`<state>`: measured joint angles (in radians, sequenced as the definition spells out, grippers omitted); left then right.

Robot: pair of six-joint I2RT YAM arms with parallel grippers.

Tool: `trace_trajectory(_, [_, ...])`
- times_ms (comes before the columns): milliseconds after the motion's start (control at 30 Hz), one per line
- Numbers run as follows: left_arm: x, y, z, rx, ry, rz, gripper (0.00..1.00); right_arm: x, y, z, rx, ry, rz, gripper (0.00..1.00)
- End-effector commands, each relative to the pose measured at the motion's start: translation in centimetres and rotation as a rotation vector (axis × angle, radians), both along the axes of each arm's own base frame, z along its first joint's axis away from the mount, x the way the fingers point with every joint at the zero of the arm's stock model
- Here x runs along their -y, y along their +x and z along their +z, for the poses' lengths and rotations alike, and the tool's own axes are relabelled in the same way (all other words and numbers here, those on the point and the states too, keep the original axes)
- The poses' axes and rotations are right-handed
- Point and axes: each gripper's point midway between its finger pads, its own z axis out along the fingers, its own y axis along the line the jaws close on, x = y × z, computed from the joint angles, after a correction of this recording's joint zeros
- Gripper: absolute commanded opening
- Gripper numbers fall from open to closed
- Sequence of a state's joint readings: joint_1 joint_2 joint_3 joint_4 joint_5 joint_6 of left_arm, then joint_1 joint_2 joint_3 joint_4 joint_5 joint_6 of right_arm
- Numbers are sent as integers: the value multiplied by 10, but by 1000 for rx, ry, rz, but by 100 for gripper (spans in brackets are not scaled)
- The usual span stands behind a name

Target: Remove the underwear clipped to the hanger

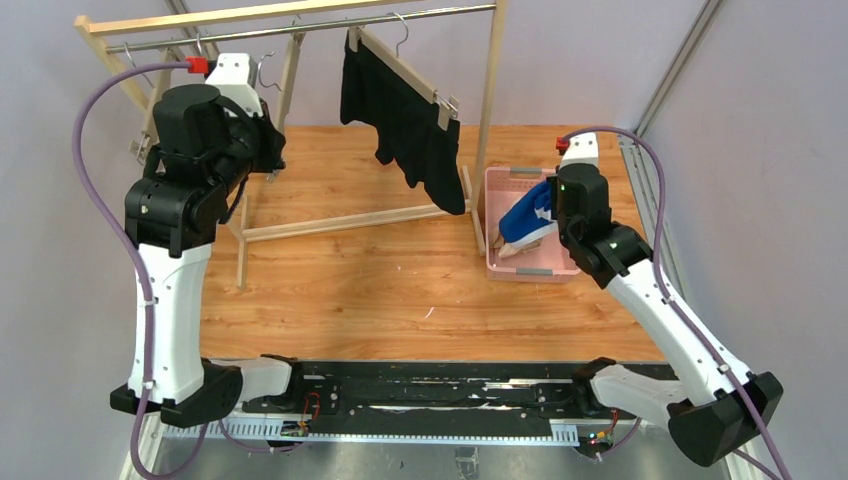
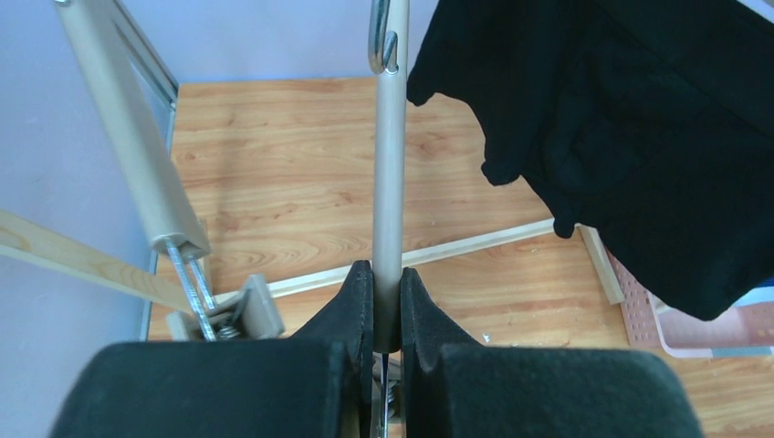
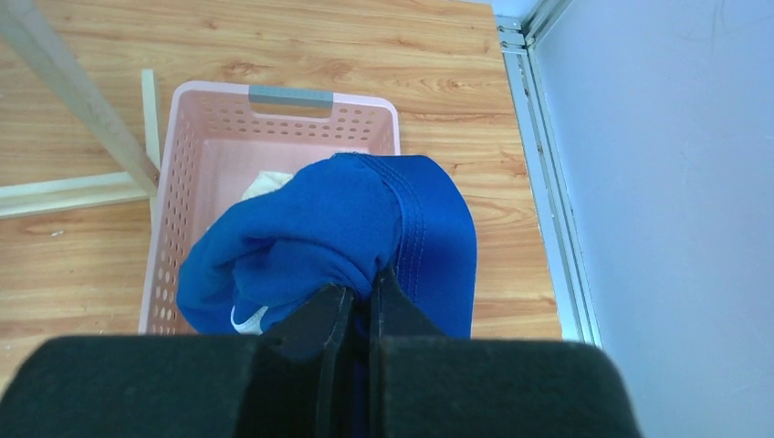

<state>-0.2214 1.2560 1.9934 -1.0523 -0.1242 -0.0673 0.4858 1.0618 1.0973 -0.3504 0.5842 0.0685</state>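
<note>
The right gripper lowers the blue underwear (image 1: 525, 215) toward the middle of the pink basket next, before opening, as part of the blue underwear overhangs the basket's rim.
The black underwear (image 1: 405, 110) hangs clipped to a wooden hanger (image 1: 400, 60) on the rack; it also fills the upper right of the left wrist view (image 2: 639, 137). My left gripper (image 2: 387, 274) is shut on the grey-beige bar (image 2: 390, 164) of another hanger, to the left of the black underwear. My right gripper (image 3: 362, 287) is shut on the blue underwear (image 3: 319, 237) and holds it over the pink basket (image 3: 274, 91). In the top view the blue underwear (image 1: 525, 215) hangs above the basket (image 1: 497, 185). A bit of cream underwear (image 3: 260, 185) lies in the basket beneath it.
A wooden rack with a metal rail (image 1: 300, 28) stands at the back; its post (image 1: 490, 100) and floor bars (image 1: 350, 222) lie between the arms. A further hanger with a clip (image 2: 137, 155) hangs left of my left gripper. A wall rail (image 3: 538, 182) runs right of the basket.
</note>
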Motion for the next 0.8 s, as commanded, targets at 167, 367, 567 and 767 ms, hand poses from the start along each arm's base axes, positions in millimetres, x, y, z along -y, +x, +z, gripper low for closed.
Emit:
trace_trajectory(167, [5,10,36,110,-75,-43,0,19,32,-56,-97,-16,-51,0])
trace_trajectory(367, [8,23,51,149,-116,-43,0,10,43,-112,-234,-3,-15,1])
trace_trajectory(567, [8,33,57,174,-143,-36,0,5,45,-163,-368,-6,-13,1])
trace_trajectory(767, [2,41,47,154,-131,-7,0,7,44,-195,-442,-11,-37,1])
